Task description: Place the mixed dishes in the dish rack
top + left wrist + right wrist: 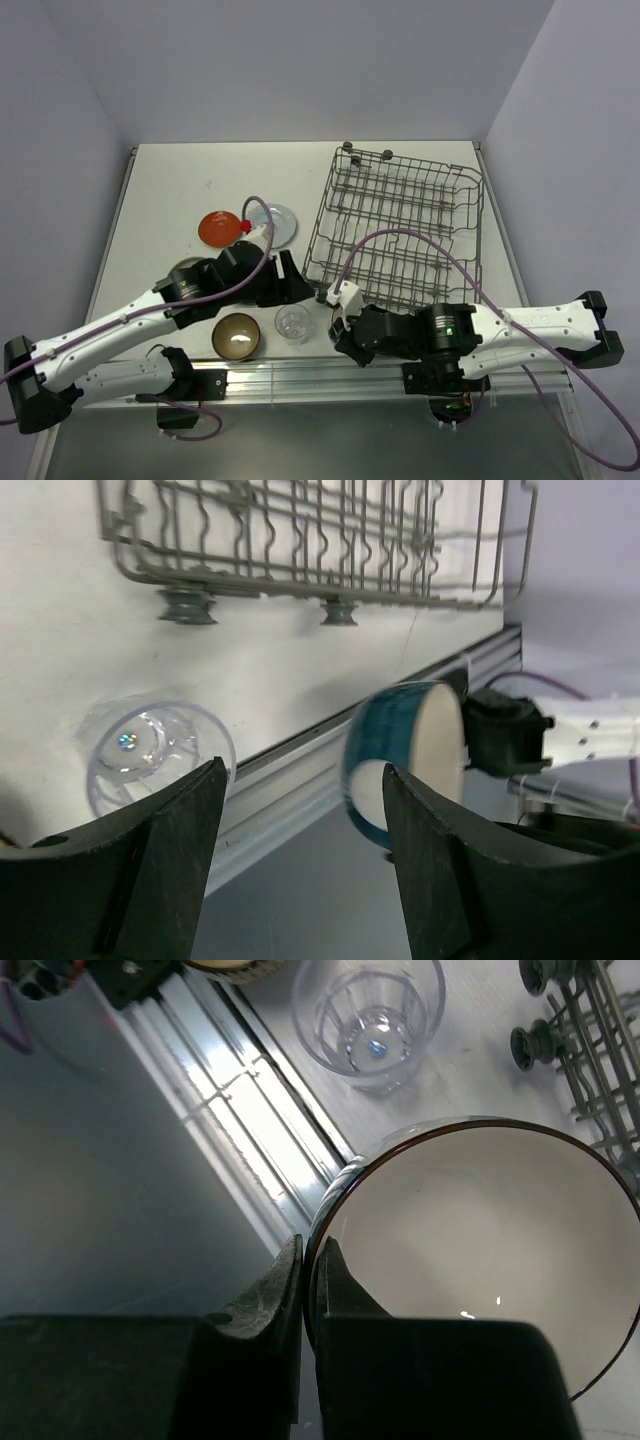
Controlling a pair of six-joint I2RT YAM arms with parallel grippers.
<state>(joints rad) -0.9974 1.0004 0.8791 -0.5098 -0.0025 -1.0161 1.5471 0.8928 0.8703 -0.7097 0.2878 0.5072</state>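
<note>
I need to move my right gripper down toward the clear glass cup [293, 323] and release the bowl on the tabletop beside it, since that patch of table is bare.
My right gripper [312, 1285] is shut on the rim of the cream/teal bowl [490, 1260], one finger inside and one outside. The bowl [405, 760] hangs on edge over the table's front rail. My left gripper [300, 860] is open and holds nothing; it is held up between the clear glass cup [150, 750] and the held bowl. The cup [293, 323] stands upright near the front edge, beside the brown bowl [237, 335]. The red-orange plate [218, 228] and the pale blue plate [278, 222] lie farther back. The dish rack [400, 235] sits at the right with no dishes in it.
The metal rail [330, 375] runs along the table's front edge below both grippers. The rack's round feet [187, 605] rest on the table just behind the cup. A purple cable [420, 240] arcs over the rack's front part. A greyish dish [185, 268] shows partly under the left arm.
</note>
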